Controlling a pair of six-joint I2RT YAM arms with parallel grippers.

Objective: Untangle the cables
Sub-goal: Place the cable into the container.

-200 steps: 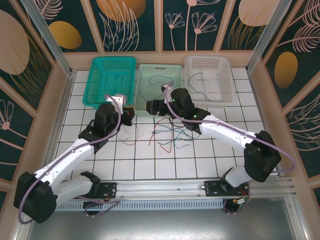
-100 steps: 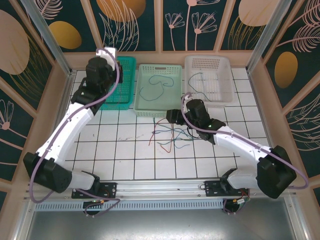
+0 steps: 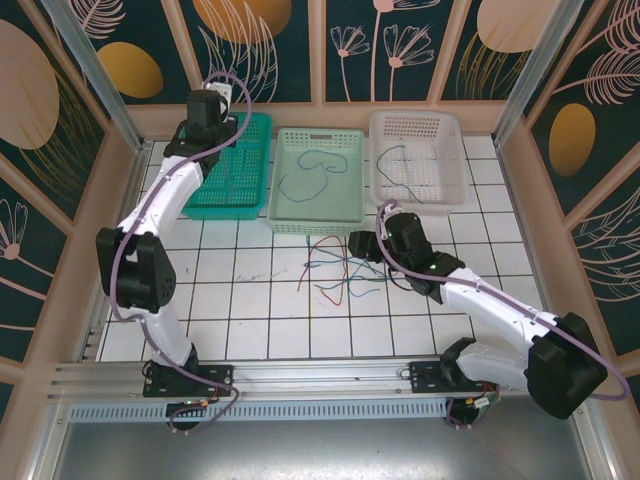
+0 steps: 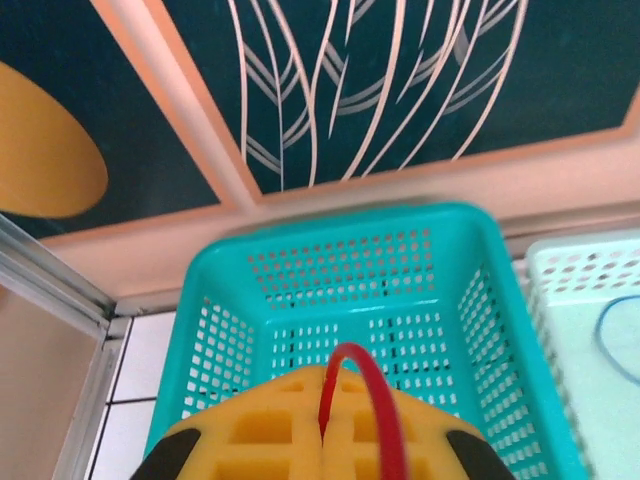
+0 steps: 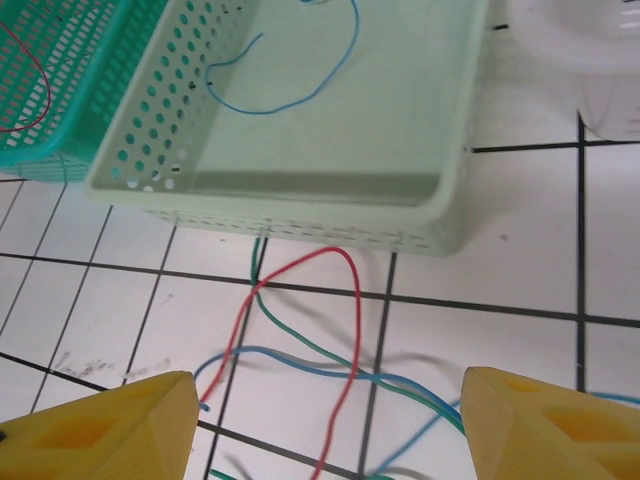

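The robot's left gripper will next go down toward the bottom of the teal basket (image 3: 235, 205) (image 4: 418, 352) and open to let go of the red cable, since the basket's bottom is below the gripper's raised fingers.
A tangle of red, blue and green cables (image 3: 335, 268) lies on the tiles in front of the mint basket (image 3: 300, 225). My right gripper (image 3: 362, 243) hovers open just right of the tangle. In the right wrist view the red cable (image 5: 352, 320), green cable (image 5: 300, 335) and blue cable (image 5: 290, 353) cross between its spread yellow fingers (image 5: 110, 425). My left gripper (image 3: 205, 108) is raised over the far end of the teal basket (image 3: 235, 205). It (image 4: 330, 440) is shut on a red cable (image 4: 372, 385) that loops up from the pads.
A blue cable (image 3: 310, 170) lies in the mint basket, and a dark one (image 3: 405, 168) in the white basket (image 3: 420, 125). The teal basket is empty. Patterned walls and metal posts enclose the tiled table.
My left arm has swung from the table's middle up and back over the teal basket, carrying the red cable. My right gripper has drawn back from the mint basket towards the tangle.
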